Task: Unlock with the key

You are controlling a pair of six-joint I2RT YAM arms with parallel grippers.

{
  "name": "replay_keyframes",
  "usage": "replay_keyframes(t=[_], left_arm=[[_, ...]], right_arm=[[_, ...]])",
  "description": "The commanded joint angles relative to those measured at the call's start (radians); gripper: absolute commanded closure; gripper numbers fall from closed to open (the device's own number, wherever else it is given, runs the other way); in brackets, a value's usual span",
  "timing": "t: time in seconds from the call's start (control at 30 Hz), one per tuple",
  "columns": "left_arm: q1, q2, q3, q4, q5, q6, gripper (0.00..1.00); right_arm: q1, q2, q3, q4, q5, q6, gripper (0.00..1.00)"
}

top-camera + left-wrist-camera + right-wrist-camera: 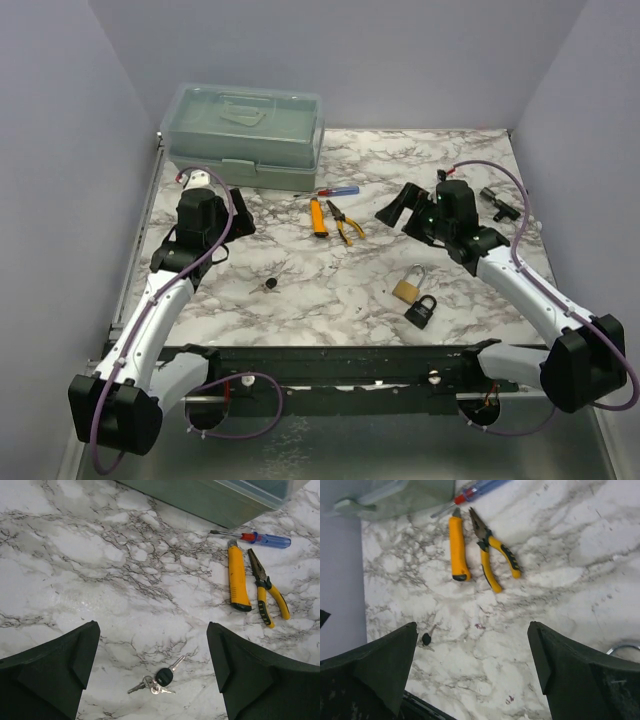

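I will move my left gripper down, back and to the right in the top view onto the black key head (271, 283) (164, 677), because it lies below my gripper and nearer my base.
A bunch of keys (267, 287) with one black-headed key lies on the marble table, left of centre; it shows between my left fingers in the left wrist view (161, 678) and small at the left in the right wrist view (426, 639). Two padlocks lie at the right front: a brass padlock (408, 287) and a black padlock (421, 312). My left gripper (232, 215) hangs open above the table behind the keys, holding nothing. On the right, my right gripper (402, 207) is open and empty, behind the padlocks.
A translucent green toolbox (245, 136) stands at the back left. A yellow utility knife (317, 217), yellow-handled pliers (344, 222) and a red-and-blue screwdriver (337, 190) lie in the middle back. A small black part (497, 200) sits at the far right.
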Motion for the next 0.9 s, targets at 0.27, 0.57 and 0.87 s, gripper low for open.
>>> replay_keyframes(t=[0.27, 0.57, 0.87], left_arm=[[-0.033, -0.095, -0.016, 0.011, -0.044, -0.001, 0.04], [-0.053, -0.129, -0.022, -0.069, -0.001, -0.044, 0.06], [-0.102, 0.030, -0.030, -0.111, 0.030, -0.105, 0.22]], right_arm=[[0.001, -0.100, 0.073, -0.559, 0.177, 0.217, 0.00], [0.010, -0.174, 0.055, -0.730, 0.139, 0.303, 0.00], [0.010, -0.277, 0.019, -0.798, 0.145, 0.318, 0.00]])
